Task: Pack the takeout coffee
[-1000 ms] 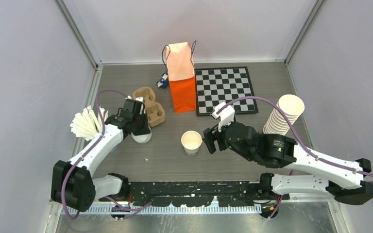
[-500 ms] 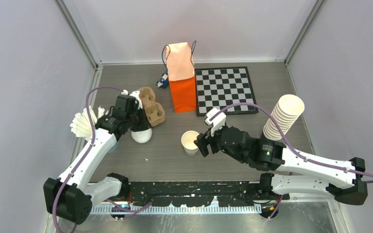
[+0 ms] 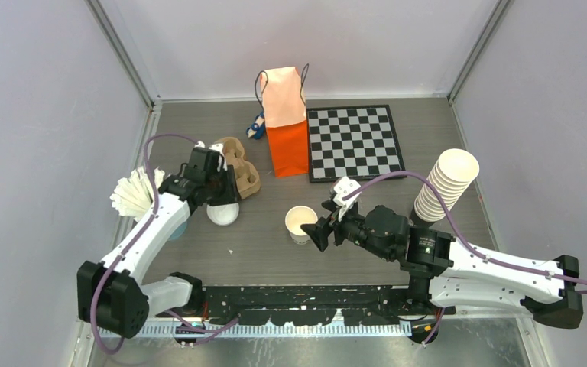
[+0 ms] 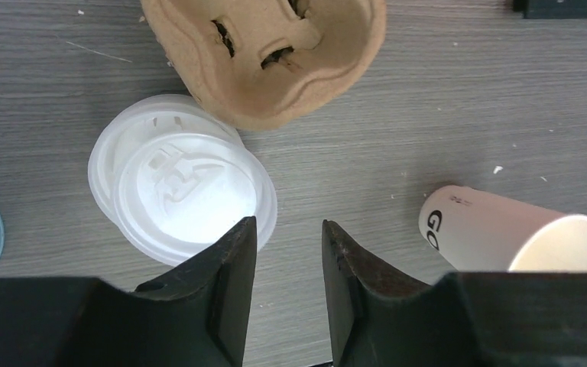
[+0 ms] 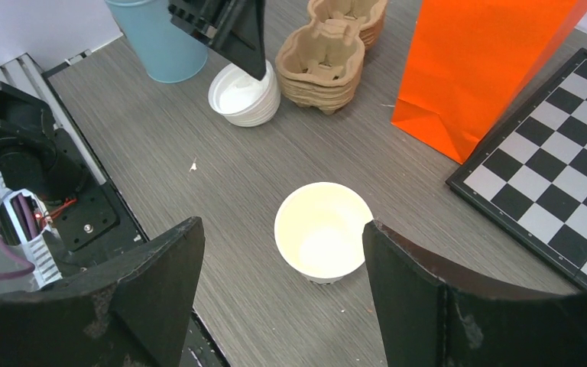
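Observation:
My left gripper will lower astride the top lid's rim facing the cup and close, because that rim borders bare tabletop.
The takeout coffee cup [image 3: 301, 223], small, white and paper, stands upright mid-table with no lid on it. In the right wrist view the cup [image 5: 322, 237] sits ahead of and between the wide-apart jaws of my right gripper [image 5: 281, 223], untouched. My right gripper [image 3: 322, 229] is open, just right of the cup. My left gripper [image 3: 217, 200] hovers over the right edge of a stack of loose white lids [image 3: 222, 214]. Its jaws [image 4: 289, 222] are a little apart and empty beside the lids [image 4: 183, 187]. The orange paper bag [image 3: 287, 126] stands open at the back.
A brown pulp cup carrier [image 3: 237, 172] lies just behind the lids. A chessboard [image 3: 355, 141] lies right of the bag. A tall stack of lidless cups [image 3: 445, 183] leans at the right. White sticks fan out of a blue cup [image 3: 131, 196] at the left.
My left gripper has gone from shut to slightly open above the lids. My right gripper has tilted and come lower and closer to the cup.

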{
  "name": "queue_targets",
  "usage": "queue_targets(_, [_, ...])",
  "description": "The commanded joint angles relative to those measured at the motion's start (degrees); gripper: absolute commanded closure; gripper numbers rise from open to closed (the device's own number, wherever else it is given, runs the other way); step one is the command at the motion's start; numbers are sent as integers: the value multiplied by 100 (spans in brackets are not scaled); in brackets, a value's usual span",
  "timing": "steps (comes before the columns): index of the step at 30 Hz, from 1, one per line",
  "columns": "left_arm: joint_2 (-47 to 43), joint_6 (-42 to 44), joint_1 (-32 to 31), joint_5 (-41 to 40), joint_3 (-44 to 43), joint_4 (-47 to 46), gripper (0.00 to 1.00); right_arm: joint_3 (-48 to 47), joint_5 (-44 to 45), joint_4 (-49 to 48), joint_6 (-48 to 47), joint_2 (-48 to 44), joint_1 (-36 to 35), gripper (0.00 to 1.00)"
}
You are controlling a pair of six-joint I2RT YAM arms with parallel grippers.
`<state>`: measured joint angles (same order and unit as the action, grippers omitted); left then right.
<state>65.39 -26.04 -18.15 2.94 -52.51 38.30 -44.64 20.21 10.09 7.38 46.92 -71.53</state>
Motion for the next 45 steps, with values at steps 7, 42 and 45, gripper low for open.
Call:
queue_targets(7, [511, 117, -13, -213, 225, -717, 63, -188, -167, -145, -71, -67, -32, 21])
queue_targets(42, [878, 153, -13, -98, 49, -612, 100, -193, -78, 54, -131, -124, -30, 21])
queue_targets(45, [650, 130, -13, 50, -39, -425, 100, -234, -144, 63, -116, -58, -37, 20])
